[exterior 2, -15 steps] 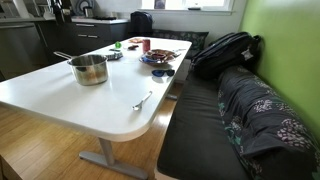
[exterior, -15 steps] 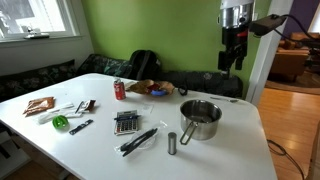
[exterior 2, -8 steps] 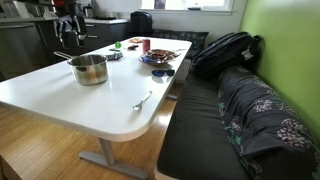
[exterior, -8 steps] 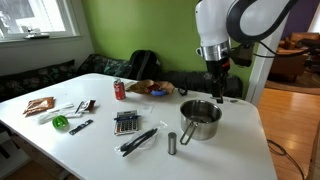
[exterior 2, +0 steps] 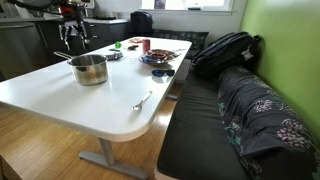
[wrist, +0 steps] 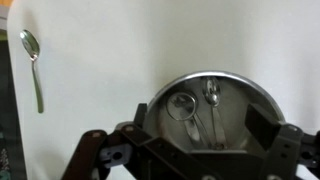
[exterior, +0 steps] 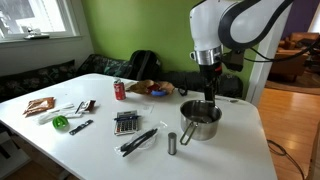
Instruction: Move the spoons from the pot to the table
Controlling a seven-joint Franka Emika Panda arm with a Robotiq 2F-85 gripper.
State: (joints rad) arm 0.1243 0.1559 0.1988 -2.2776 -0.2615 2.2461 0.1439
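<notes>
The robot will lower its gripper into the steel pot with its fingers open, to the bowl end of the spoons, by the round bowl.
The steel pot point(exterior: 200, 121) stands on the white table point(exterior: 235, 152), toward its right end. In the wrist view the pot point(wrist: 250, 100) holds two silvery spoons, one with a round bowl point(wrist: 183, 104) and one with a narrow bowl point(wrist: 211, 93). My gripper point(exterior: 208, 97) hangs open and empty just above the pot's mouth, its fingers point(wrist: 261, 124) spread over the rim. A third spoon point(wrist: 33, 62) lies on the table beside the pot and also shows near the table's front edge point(exterior 2: 142, 101). The pot point(exterior 2: 90, 69) and my gripper point(exterior 2: 70, 35) also show in that exterior view.
A small grey cylinder point(exterior: 172, 144) stands close beside the pot. Long black utensils point(exterior: 138, 140), a calculator point(exterior: 125, 122), a red can point(exterior: 119, 90) and small items lie further along the table. A bench with a black backpack point(exterior 2: 225, 50) runs alongside.
The arm has swung in from high at the right and come down, so the open gripper now hangs just over the pot. The spoons and pot have not moved.
</notes>
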